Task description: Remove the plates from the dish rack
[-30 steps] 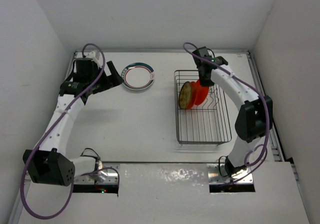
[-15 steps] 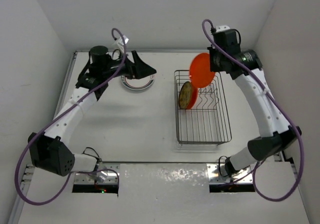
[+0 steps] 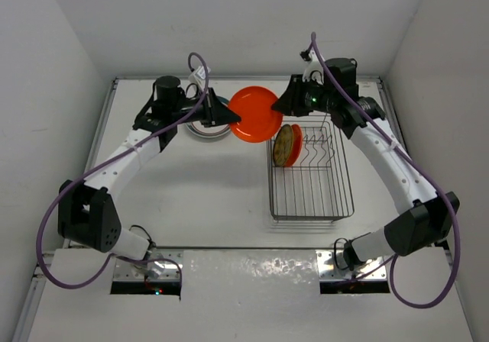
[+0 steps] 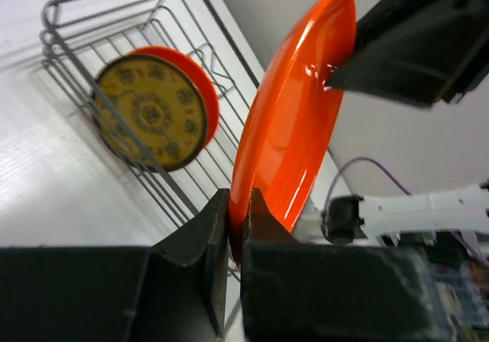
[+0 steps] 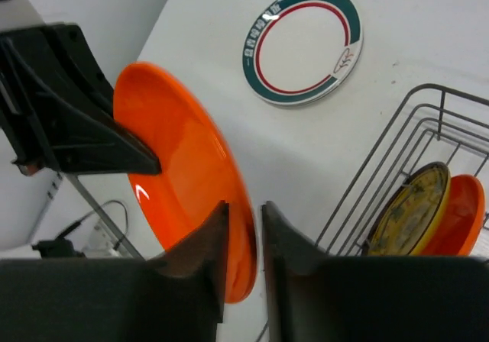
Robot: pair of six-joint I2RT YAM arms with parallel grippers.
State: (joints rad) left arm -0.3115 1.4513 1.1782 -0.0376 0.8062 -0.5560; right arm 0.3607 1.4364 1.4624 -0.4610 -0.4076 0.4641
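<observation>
Next, my left gripper draws back and down to release the plate on the bare tabletop beside the rack, which lies below it, toward my base.
A plain orange-red plate hangs on edge in the air, left of the dish rack. My left gripper is shut on its left rim; the left wrist view has the rim pinched between the fingers. My right gripper straddles the opposite rim, and its jaws stand open with a gap beside the plate. A yellow patterned plate and a plain orange-red one behind it stand upright in the rack's far left part.
A white plate with a green-and-red rim lies flat on the table at the back left, partly hidden under my left arm. The rack's wire rim is close below my right gripper. White walls enclose the table.
The right arm lifted the orange-red plate out of the rack and carried it left. The left arm swung right and shut on its rim. The right jaws have come apart.
</observation>
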